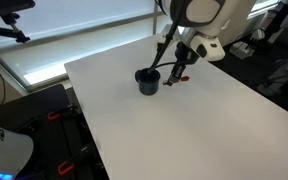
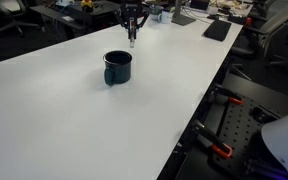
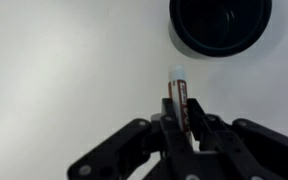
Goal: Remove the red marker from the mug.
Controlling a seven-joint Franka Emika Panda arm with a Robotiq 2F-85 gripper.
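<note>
The red marker comes down to the bare tabletop below, beside the mug, next. My gripper releases it there, since it is already outside the mug.
The dark navy mug [image 1: 147, 80] stands upright on the white table [image 1: 184, 130], and also shows in the other exterior view [image 2: 117, 67]. In the wrist view only part of the mug [image 3: 220, 25] shows at the top right, its inside dark. My gripper [image 3: 181, 120] is shut on the red marker [image 3: 178, 98], whose pale tip points toward the table. The marker is outside the mug, held beside it. In both exterior views the gripper [image 1: 181, 72] [image 2: 132, 30] hangs a short way from the mug with the marker [image 2: 132, 39] in its jaws.
The table's edges drop off to floor and equipment [image 1: 44, 130]. Laptops and clutter [image 2: 216, 28] sit at the far end of the table. Black stands with orange clamps [image 2: 219, 150] are beside the table.
</note>
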